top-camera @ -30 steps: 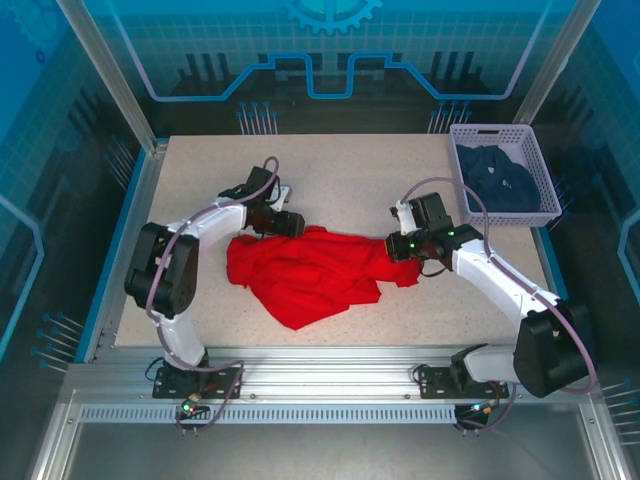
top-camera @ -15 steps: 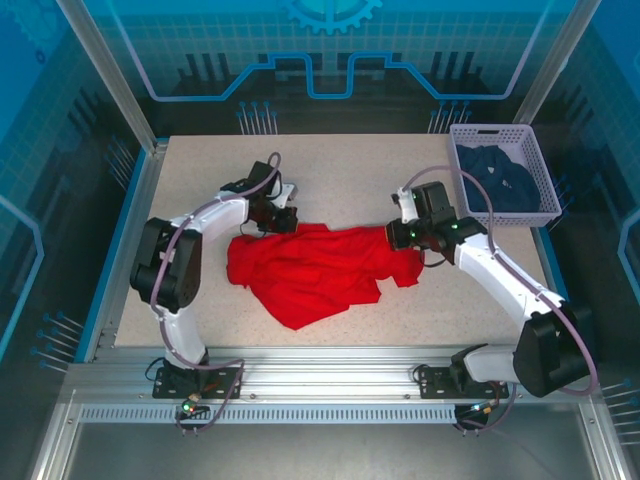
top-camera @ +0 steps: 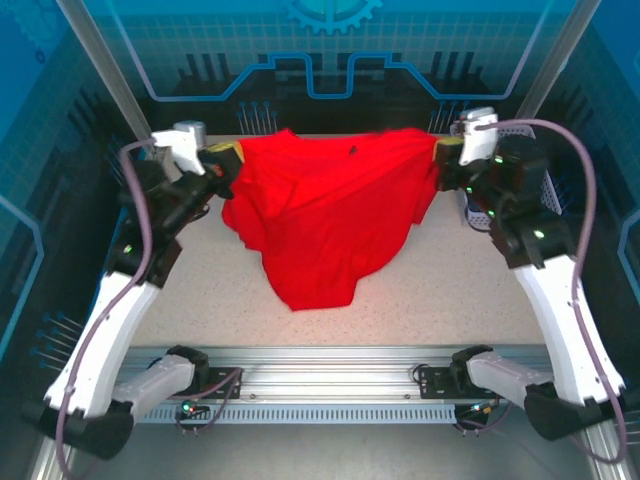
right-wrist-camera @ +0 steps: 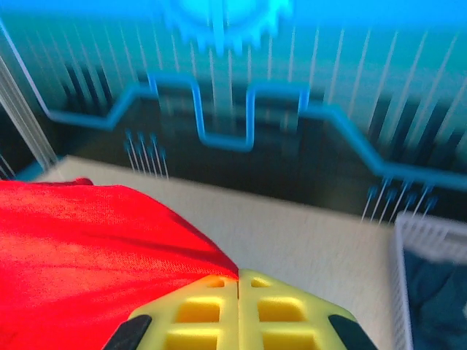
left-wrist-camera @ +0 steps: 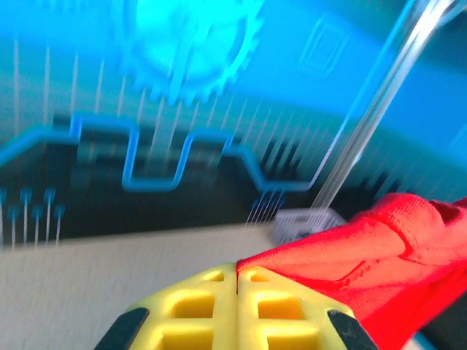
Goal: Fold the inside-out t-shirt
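Observation:
Next, my left gripper moves up, then swings outward and releases the shirt while still high above the speckled tabletop, because the shirt hangs sagging with its tip trailing.
The inside-out t-shirt (top-camera: 325, 210) is plain bright red and hangs stretched between both raised arms, its lower tip trailing on the table near the front. My left gripper (top-camera: 228, 160) is shut on the shirt's left top edge; in the left wrist view the yellow fingers (left-wrist-camera: 197, 310) meet with red cloth (left-wrist-camera: 365, 262) pinched at their tips. High at the right, my right gripper (top-camera: 440, 153) is shut on the shirt's other top edge. The right wrist view has its yellow fingers (right-wrist-camera: 281, 310) together with red cloth (right-wrist-camera: 80, 255) running off to the left.
A white basket (top-camera: 540, 180) with a dark navy garment (right-wrist-camera: 438, 292) stands at the table's back right, partly behind the right arm. The speckled table (top-camera: 200, 290) is bounded by blue walls and a metal rail (top-camera: 330, 360) at the front.
The left gripper closed on the shirt. Both arms then rose from table level, lifting the shirt and spreading it wide between them toward the back.

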`<action>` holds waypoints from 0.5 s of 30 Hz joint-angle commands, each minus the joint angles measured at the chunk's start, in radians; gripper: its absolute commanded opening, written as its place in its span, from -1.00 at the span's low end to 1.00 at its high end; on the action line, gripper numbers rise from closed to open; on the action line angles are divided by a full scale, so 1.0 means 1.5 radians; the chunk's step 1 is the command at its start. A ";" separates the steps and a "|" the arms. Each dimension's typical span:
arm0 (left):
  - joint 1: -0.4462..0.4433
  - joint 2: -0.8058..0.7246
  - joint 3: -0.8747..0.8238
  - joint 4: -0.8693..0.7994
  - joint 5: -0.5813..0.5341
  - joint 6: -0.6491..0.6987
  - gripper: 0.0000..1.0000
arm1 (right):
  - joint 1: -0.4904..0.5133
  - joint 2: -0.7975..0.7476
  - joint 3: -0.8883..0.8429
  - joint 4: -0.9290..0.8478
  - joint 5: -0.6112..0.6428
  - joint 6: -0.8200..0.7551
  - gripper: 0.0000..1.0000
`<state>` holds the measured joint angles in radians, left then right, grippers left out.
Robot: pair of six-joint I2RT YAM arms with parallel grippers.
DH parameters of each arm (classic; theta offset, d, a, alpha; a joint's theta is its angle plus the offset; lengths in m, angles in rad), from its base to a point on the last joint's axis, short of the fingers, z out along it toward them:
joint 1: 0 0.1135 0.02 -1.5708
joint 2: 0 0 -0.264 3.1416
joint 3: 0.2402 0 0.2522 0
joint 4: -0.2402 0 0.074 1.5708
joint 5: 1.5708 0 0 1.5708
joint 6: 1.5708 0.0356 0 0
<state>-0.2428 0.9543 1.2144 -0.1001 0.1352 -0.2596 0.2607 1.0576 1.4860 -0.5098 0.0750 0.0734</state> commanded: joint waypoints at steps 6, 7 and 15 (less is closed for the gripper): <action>-0.020 -0.053 0.178 -0.035 -0.041 0.036 -1.00 | -0.004 -0.110 0.134 0.024 0.017 -0.049 -1.00; -0.020 -0.043 0.200 -0.056 -0.055 0.049 -1.00 | -0.004 -0.112 0.146 0.022 0.019 -0.051 -1.00; -0.013 0.134 0.329 -0.127 -0.183 0.146 -1.00 | -0.004 -0.060 0.170 0.052 0.072 -0.086 -1.00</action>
<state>-0.2840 1.0496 1.6615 -0.2287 0.0475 -0.1181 0.2619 0.9157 1.7355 -0.4831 0.0509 -0.0162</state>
